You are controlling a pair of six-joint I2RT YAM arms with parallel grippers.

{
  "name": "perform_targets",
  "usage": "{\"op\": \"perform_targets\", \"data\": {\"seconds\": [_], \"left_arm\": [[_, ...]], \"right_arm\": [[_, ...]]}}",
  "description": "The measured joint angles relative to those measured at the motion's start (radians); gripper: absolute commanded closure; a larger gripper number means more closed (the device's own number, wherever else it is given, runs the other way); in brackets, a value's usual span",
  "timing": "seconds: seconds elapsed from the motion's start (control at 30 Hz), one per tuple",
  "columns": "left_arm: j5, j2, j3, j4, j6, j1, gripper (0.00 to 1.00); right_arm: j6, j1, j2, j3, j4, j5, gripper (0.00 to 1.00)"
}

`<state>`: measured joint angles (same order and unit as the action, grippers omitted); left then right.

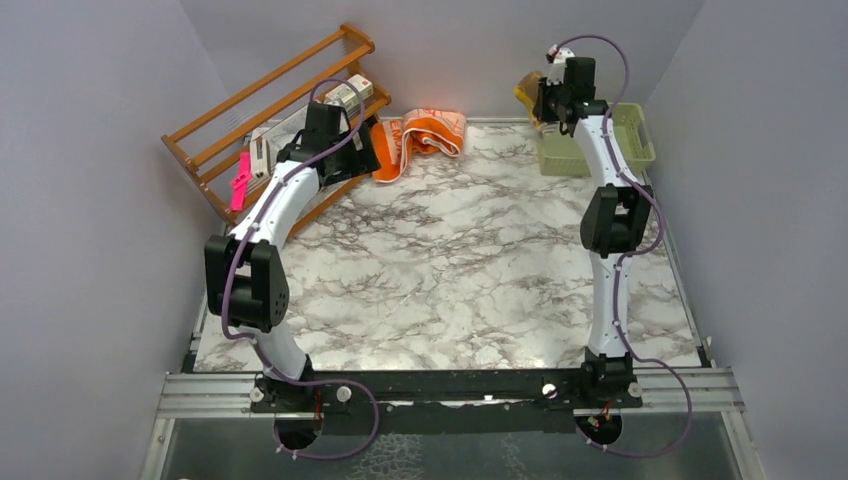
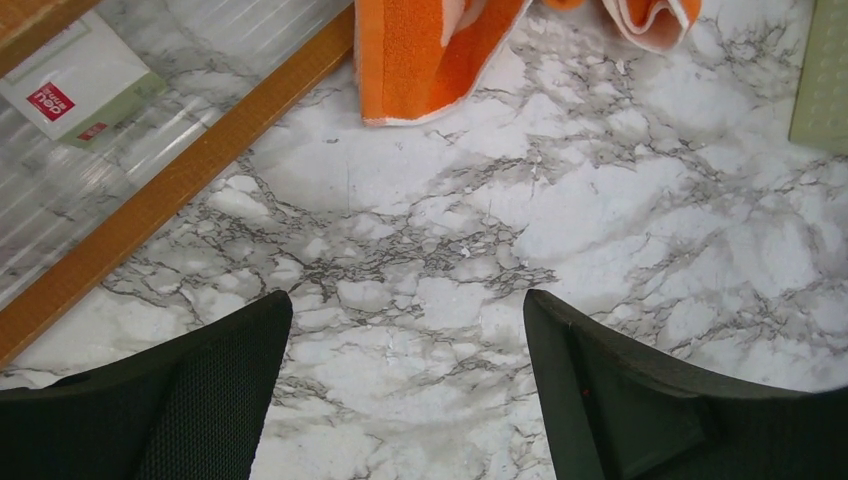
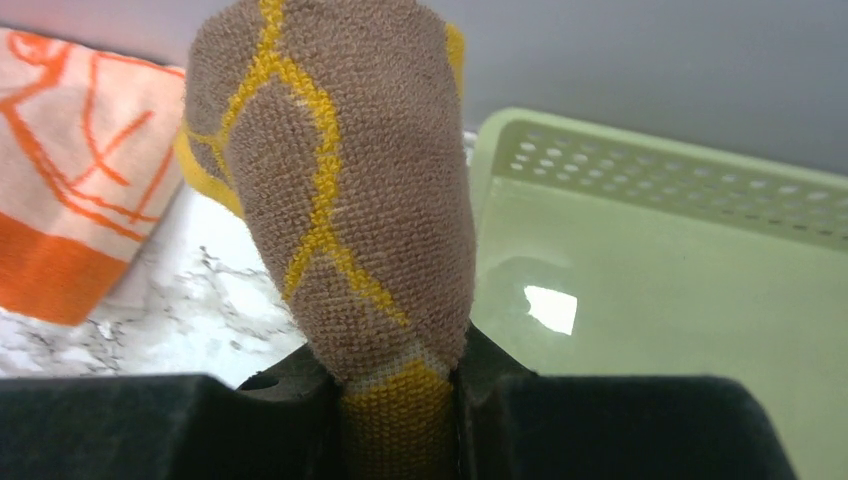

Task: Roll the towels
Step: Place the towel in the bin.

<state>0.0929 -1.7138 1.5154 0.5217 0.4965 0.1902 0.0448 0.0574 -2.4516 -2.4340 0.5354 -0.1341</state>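
Observation:
My left gripper should go outward and to the right in the top view, then down onto the orange towel's folded middle (image 1: 408,146), as only marble lies between its fingers.
The orange and peach towel (image 1: 425,135) lies crumpled at the back of the marble table (image 1: 450,270), next to the wooden rack. In the left wrist view its orange end (image 2: 420,50) lies just beyond my left gripper (image 2: 408,310), which is open and empty over bare marble; in the top view this gripper (image 1: 360,165) is beside the towel's left end. My right gripper (image 1: 540,100) is raised at the back right, shut on the mustard-yellow towel (image 3: 350,200), which shows tan-brown with yellow lines. That towel hangs bunched from the gripper (image 3: 400,410). The orange towel (image 3: 70,180) shows at the left.
A wooden rack (image 1: 270,100) stands at the back left with a boxed item (image 1: 350,95) and a pink object (image 1: 240,180) on it; its rail (image 2: 180,190) runs left of my left gripper. A pale green basket (image 1: 600,140) sits at the back right, under my right gripper (image 3: 650,260).

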Motion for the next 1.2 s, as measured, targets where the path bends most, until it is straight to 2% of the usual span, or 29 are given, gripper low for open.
{"op": "perform_targets", "data": {"seconds": [0.1, 0.23, 0.37, 0.6, 0.97, 1.03, 1.2], "left_arm": [[0.011, -0.032, 0.001, -0.004, -0.008, 0.000, 0.13], [0.023, -0.068, 0.001, -0.005, -0.016, 0.000, 0.22], [0.024, -0.105, 0.036, -0.003, -0.041, 0.009, 0.22], [-0.018, -0.209, 0.220, -0.006, -0.096, 0.086, 0.16], [-0.156, -0.541, 0.589, -0.002, -0.170, 0.144, 0.16], [-0.180, -0.596, 0.640, 0.005, -0.179, 0.145, 0.16], [-0.216, -0.681, 0.734, 0.012, -0.197, 0.146, 0.18]], "right_arm": [[-0.009, -0.030, -0.006, 0.045, -0.003, -0.016, 0.99], [-0.034, -0.070, -0.006, 0.109, -0.015, -0.027, 0.99], [-0.070, -0.100, -0.005, 0.164, -0.023, -0.029, 0.99], [-0.139, -0.133, -0.004, 0.238, -0.049, -0.027, 0.99], [-0.184, -0.137, -0.046, 0.132, -0.003, -0.044, 0.99], [-0.192, -0.136, -0.069, 0.112, 0.007, -0.048, 0.94], [-0.204, -0.136, -0.099, 0.087, 0.036, -0.063, 0.67]]}}
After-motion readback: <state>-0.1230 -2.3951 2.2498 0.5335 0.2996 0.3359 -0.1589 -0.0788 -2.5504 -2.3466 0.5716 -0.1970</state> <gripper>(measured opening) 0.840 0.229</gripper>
